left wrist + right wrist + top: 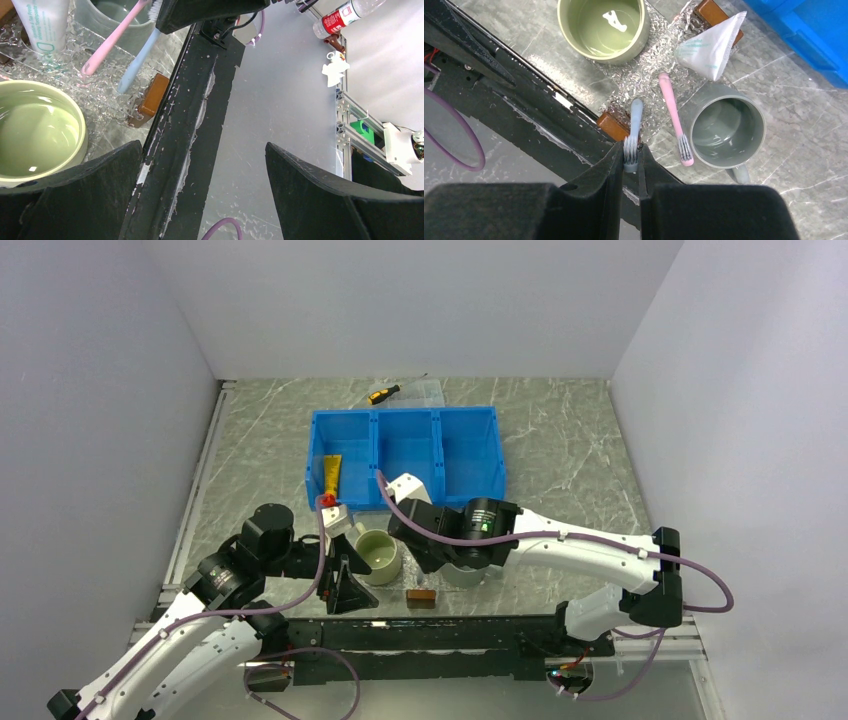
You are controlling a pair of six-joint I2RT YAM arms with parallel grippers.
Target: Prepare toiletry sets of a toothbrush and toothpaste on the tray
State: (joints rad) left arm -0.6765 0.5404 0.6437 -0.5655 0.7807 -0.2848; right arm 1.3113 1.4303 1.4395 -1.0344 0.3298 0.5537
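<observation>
Next, my right gripper carries the pale blue toothbrush (636, 117) outward over the clear tray's middle (641, 83) and releases it, since only its handle reaches there.
The clear tray (634, 75) has brown wooden handle blocks (611, 125) and lies between two mugs. A white toothpaste (711, 47) tube rests at its far end. A pink toothbrush (671, 112) lies across the tray, its bristles hanging off beside the grey mug. My right gripper (630, 150) is shut on the bristle head of a pale blue toothbrush (636, 117), whose handle reaches onto the tray. My left gripper (202, 150) is open and holds nothing, over the black rail at the table's near edge. The left wrist view shows both toothbrushes (112, 42) and the toothpaste (42, 25).
A green mug (601, 27) stands left of the tray and a grey mug (726, 130) right of it. Behind them is the blue three-compartment bin (405, 455) with a yellow tube (330, 475). A yellow-and-black screwdriver (385, 393) lies beyond the bin.
</observation>
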